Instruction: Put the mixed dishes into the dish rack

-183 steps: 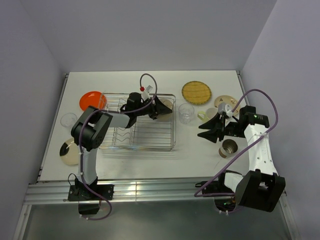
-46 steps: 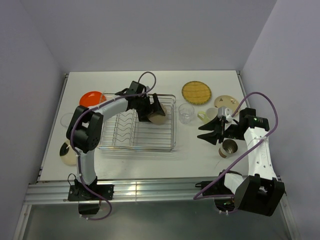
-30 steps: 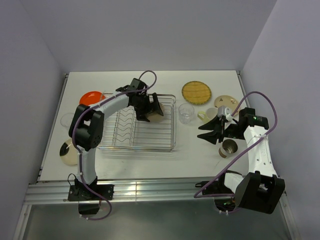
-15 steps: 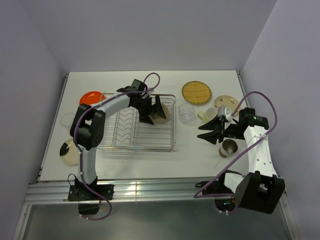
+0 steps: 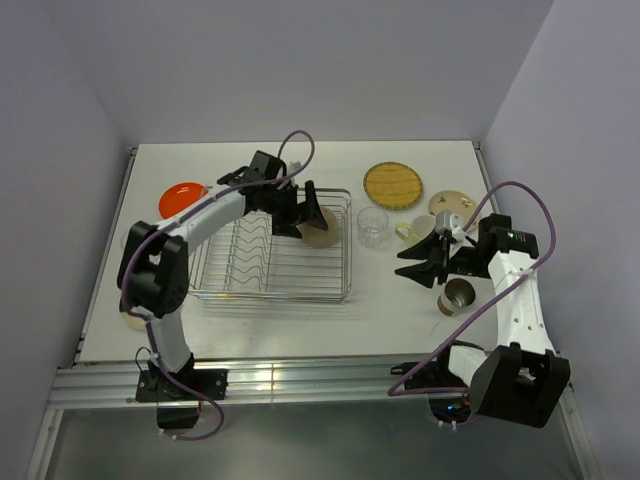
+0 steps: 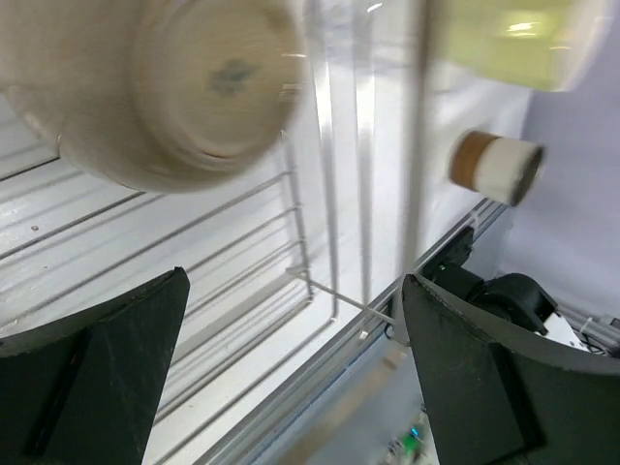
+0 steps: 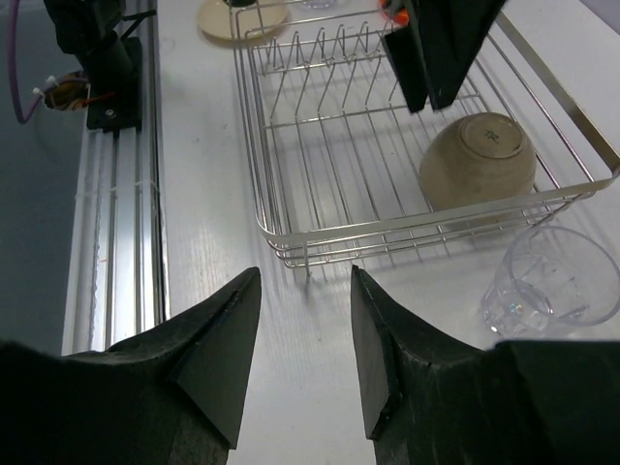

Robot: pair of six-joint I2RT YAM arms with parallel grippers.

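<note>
My right gripper moves outward to the clear plastic cup next, tips its fingers downward and lowers them over the cup's near rim (image 5: 380,233) (image 7: 544,308), since they face the rack.
The dish rack (image 5: 270,297) stands left of centre, and a beige bowl (image 5: 320,232) lies upside down in the back right corner. My left gripper (image 5: 300,213) hovers open just left of the bowl, holding nothing. In the left wrist view the bowl (image 6: 165,87) shows its base above the open left gripper (image 6: 291,387), with rack wires (image 6: 310,281) below. My right gripper (image 5: 402,263) is open and empty right of the rack, near the clear plastic cup (image 5: 372,224). The right wrist view shows the right gripper (image 7: 305,339) high over the table, facing the rack (image 7: 407,228), the bowl (image 7: 478,160) and the cup (image 7: 552,281).
An orange plate (image 5: 183,197) lies left of the rack and a yellow woven plate (image 5: 392,184) at the back right. A tan plate (image 5: 452,203), pale green mug (image 5: 408,232) and brown cup (image 5: 459,295) sit around my right arm. A cream plate (image 5: 133,310) lies front left.
The left arm's elbow has swung left and the open left gripper has shifted slightly back beside the bowl. The bowl stays in the rack. The right arm has not moved.
</note>
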